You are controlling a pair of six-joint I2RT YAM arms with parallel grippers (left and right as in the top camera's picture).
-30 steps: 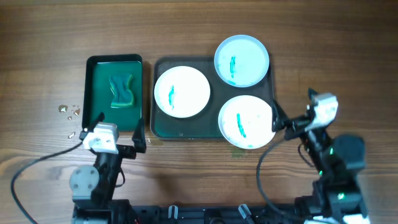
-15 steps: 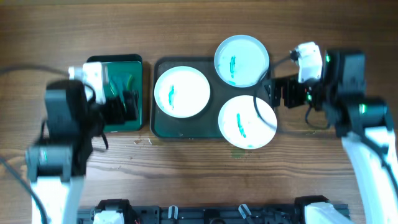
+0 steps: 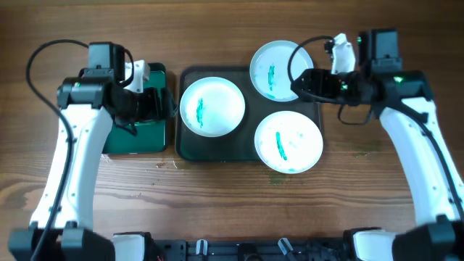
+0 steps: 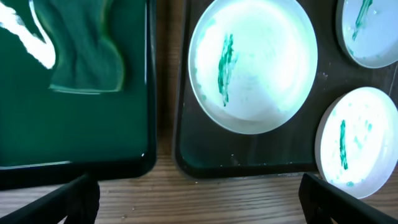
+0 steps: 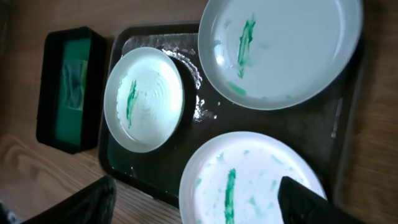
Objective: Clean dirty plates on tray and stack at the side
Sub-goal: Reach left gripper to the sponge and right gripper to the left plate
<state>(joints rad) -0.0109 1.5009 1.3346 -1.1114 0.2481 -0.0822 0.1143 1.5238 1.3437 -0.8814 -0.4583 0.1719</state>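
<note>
The plates are streaked, so next I need to lower my left gripper to the left in the wrist view onto the green sponge (image 4: 88,48) below it there.
Three white plates streaked with teal lie on the dark-green tray (image 3: 190,149): one at the left (image 3: 212,106), one at the back right (image 3: 279,70) that overhangs the rim, one at the front right (image 3: 288,141). My left gripper (image 3: 158,109) hangs open above the gap between the two trays, its black fingertips (image 4: 74,200) wide apart over bare wood. Over the right edge of the back-right plate my right gripper (image 3: 303,83) is open and holds nothing. In the right wrist view the front-right plate (image 5: 249,180) shows between its fingertips (image 5: 93,202).
A smaller green tray (image 3: 119,141) with a green sponge (image 4: 84,46) stands left of the big tray. A few small crumbs lie on the wood in front of it (image 3: 165,164). Bare wooden table runs along the front and right.
Both arms have risen from the table's front edge and swung back. The left one now hangs by the sponge tray, and the right one has come in over the back-right plate.
</note>
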